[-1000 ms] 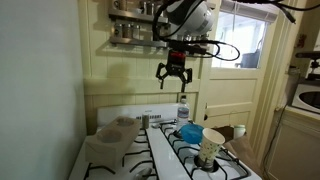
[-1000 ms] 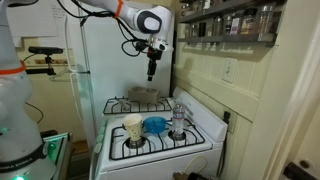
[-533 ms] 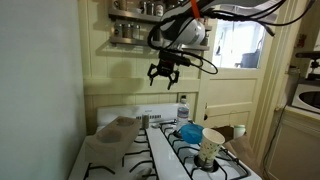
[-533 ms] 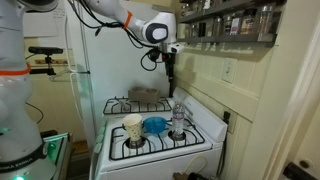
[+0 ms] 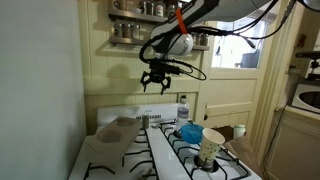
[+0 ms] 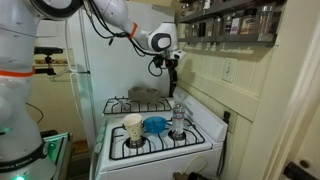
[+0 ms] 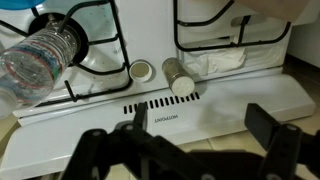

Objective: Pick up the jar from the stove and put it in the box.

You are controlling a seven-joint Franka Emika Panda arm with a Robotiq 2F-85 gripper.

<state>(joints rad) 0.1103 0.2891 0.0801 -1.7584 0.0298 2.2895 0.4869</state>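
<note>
The jar (image 7: 180,82) is below my gripper, which is high above the stove. My gripper will lower toward the jar until its open fingers pass around the jar's upper end.
The jar (image 7: 180,82), small, pale and cylindrical, stands on the stove's back ledge in the wrist view, below and ahead of my gripper (image 7: 200,130). The gripper is open and empty. In both exterior views it hangs high above the back of the stove (image 5: 153,82) (image 6: 174,72). The beige cardboard box (image 5: 112,131) (image 6: 148,95) sits on the rear burner. One of its corners shows at the top right of the wrist view (image 7: 275,5).
A second small pale round container (image 7: 143,70) stands beside the jar. A clear plastic bottle (image 7: 40,60) (image 5: 183,108) (image 6: 178,118), a blue bowl (image 5: 188,131) (image 6: 155,124) and a patterned paper cup (image 5: 211,145) (image 6: 133,128) stand on the stove. A spice shelf (image 5: 130,30) hangs on the wall.
The gripper has swung toward the wall over the back of the stove, sinking a little and staying open. Nothing on the stove moved.
</note>
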